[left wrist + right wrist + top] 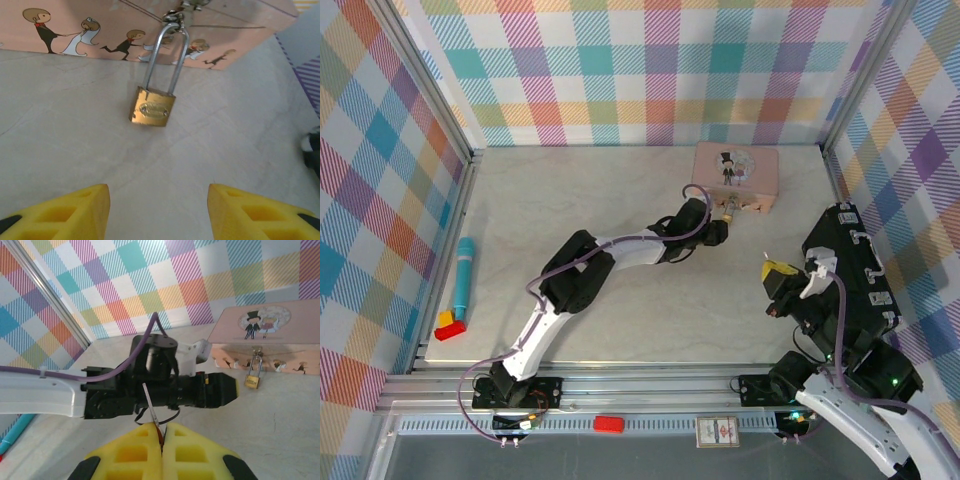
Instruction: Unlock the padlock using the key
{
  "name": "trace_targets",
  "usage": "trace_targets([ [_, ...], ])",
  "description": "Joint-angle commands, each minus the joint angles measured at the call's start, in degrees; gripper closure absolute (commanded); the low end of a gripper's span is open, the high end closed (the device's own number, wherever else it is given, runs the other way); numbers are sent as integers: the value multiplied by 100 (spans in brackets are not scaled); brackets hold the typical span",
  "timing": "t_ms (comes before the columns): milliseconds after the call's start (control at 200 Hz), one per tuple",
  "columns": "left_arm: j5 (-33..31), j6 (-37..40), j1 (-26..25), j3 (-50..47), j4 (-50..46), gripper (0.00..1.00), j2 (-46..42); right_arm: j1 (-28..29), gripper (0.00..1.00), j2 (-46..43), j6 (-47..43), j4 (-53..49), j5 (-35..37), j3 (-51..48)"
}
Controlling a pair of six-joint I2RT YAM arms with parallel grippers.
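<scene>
Only bare table lies between my left gripper's open fingers now, so that gripper needs to move outward toward the tin next and bring them around the padlock's brass body.
A small brass padlock hangs by its long silver shackle from the front latch of the pink tin and rests on the tabletop. My left gripper is a short way in front of it, open, with bare table between the yellow fingers. From above, the left gripper sits just before the padlock at the tin. My right gripper is shut on the thin grey key, whose blade sticks up and leans left. The right gripper is right of the padlock.
My left arm lies across the table between the right gripper and the tin. A teal-capped cylinder and small red and yellow blocks lie by the left wall. Plaid walls enclose three sides.
</scene>
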Motion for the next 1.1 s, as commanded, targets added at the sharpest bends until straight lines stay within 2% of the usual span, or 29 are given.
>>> trace_targets([
  [0, -314, -96, -49, 632, -36, 46, 388, 10, 100, -82, 125, -24, -149, -45],
  [270, -652, -75, -39, 2438, -1029, 46, 1517, 10, 100, -274, 179, -140, -203, -65],
  [580, -928, -190, -30, 3244, -1569, 47, 2076, 12, 100, -274, 204, -85, -243, -164],
  [740, -735, -217, -1, 3920, -2059, 56, 2440, 11, 100, -108, 209, 18, -299, -137],
  [970, -639, -265, 8, 3831, -1997, 65, 2411, 10, 100, 39, 214, 111, -391, -123],
  [1095, -605, -344, 28, 3325, -1603, 78, 2144, 6, 100, 71, 251, 124, -427, -132],
])
